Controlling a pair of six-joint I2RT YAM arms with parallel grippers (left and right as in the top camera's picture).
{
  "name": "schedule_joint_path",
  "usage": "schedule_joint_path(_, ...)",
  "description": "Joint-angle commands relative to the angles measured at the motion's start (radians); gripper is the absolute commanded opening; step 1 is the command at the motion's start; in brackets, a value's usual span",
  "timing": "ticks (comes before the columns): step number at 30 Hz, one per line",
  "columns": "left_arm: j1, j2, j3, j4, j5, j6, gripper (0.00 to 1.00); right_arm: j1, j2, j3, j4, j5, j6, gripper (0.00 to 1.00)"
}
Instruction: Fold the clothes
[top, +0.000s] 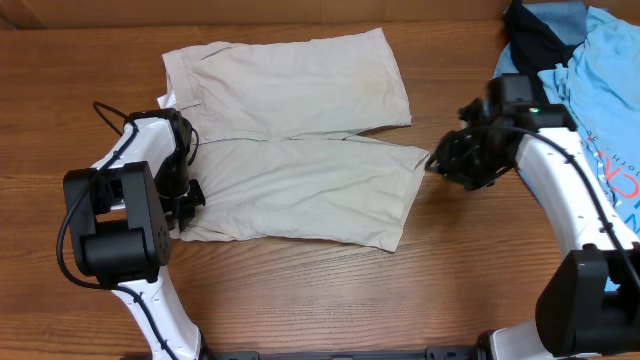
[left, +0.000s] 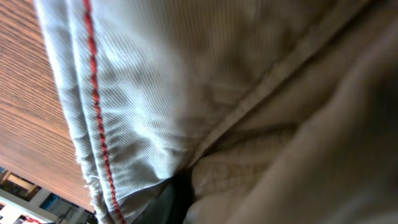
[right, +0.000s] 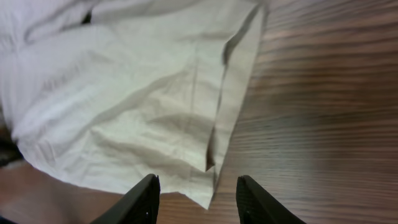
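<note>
The right gripper moves down, back and left in the overhead view onto the near leg's hem corner (top: 391, 245) (right: 206, 200) next, since the near edge's other end is held.
The beige shorts (top: 300, 130) lie flat on the wooden table, waistband to the left, both legs pointing right. My left gripper (top: 182, 190) is down on the waistband's near corner. The left wrist view is filled with fabric (left: 186, 93) with a red-stitched edge, bunched against a dark finger; it looks shut on the cloth. My right gripper (top: 445, 160) hovers at the near leg's hem corner. In the right wrist view its fingers (right: 196, 196) are open, with the hem corner (right: 208, 186) between them.
A pile of light blue and dark clothes (top: 590, 70) lies at the table's right edge behind the right arm. Bare wood table (top: 480, 260) shows in front and to the right of the shorts.
</note>
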Motion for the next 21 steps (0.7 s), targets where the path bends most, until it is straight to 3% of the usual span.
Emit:
schedule_joint_path(1, 0.006, 0.022, -0.027, 0.005, 0.002, -0.010, 0.17, 0.083, 0.012, -0.082, 0.027, 0.006, -0.028, 0.44)
schedule_joint_path(9, 0.006, 0.022, -0.027, 0.006, 0.002, -0.010, 0.17, 0.124, 0.012, -0.328, 0.221, 0.004, 0.015, 0.44)
schedule_joint_path(21, 0.006, 0.022, -0.027, 0.008, 0.002, -0.010, 0.17, 0.125, 0.012, -0.423, 0.234, -0.165, -0.037, 0.43)
